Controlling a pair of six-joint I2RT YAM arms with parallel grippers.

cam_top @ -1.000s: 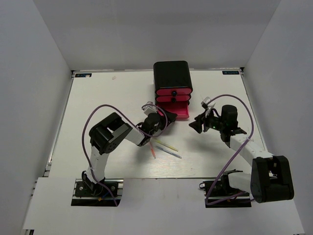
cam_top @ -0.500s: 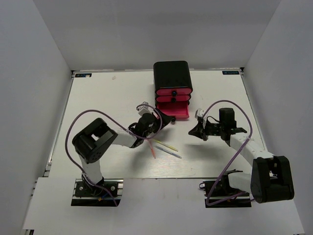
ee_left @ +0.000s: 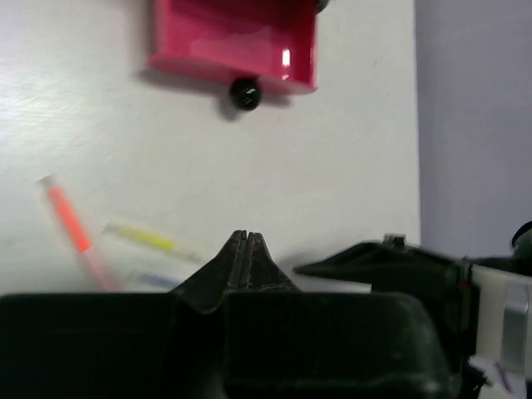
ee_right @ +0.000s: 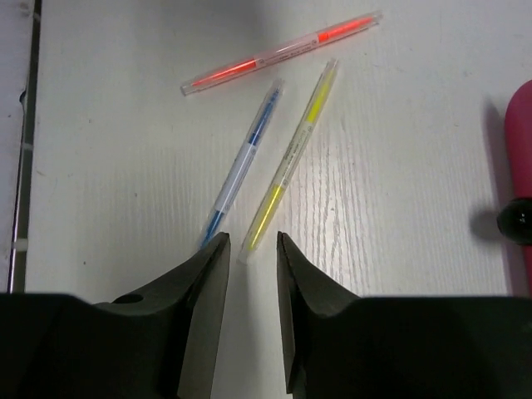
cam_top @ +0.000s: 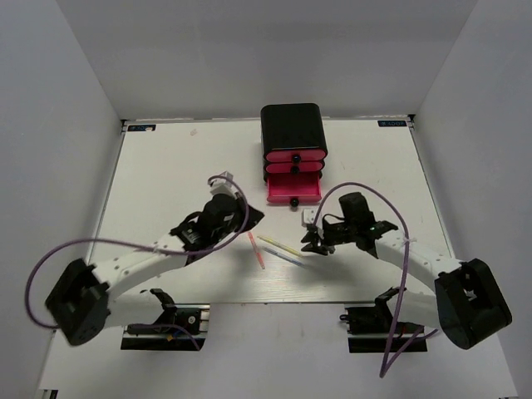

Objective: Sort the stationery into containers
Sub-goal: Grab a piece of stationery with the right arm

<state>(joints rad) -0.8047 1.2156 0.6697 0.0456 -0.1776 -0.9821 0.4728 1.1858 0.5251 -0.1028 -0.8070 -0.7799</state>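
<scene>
The yellow pen's white middle (cam_top: 280, 245) (ee_right: 292, 158) lies below my right gripper and to its left in the top view, so I need to move that gripper down and over it next.
Three thin pens lie on the table in front of the containers: a pink pen (cam_top: 256, 249) (ee_right: 283, 51), a yellow pen (cam_top: 283, 247) (ee_right: 295, 158) and a blue pen (cam_top: 291, 260) (ee_right: 245, 162). The containers are a black box (cam_top: 293, 129) of pink drawers, with its bottom drawer (cam_top: 293, 189) (ee_left: 233, 41) pulled out. My right gripper (cam_top: 311, 241) (ee_right: 252, 241) hovers open just right of the pens, and the yellow pen's near end lies just ahead of its gap. My left gripper (cam_top: 252, 218) (ee_left: 247, 237) is shut and empty, left of the open drawer.
The open drawer's black knob (ee_left: 245, 93) (ee_right: 515, 223) juts toward the pens. Walls enclose the white table (cam_top: 166, 183) on three sides. The two arms' purple cables loop above the table near the grippers.
My left arm drew back from the open drawer toward the near left and its jaws shut. My right arm swung left and down to the pens.
</scene>
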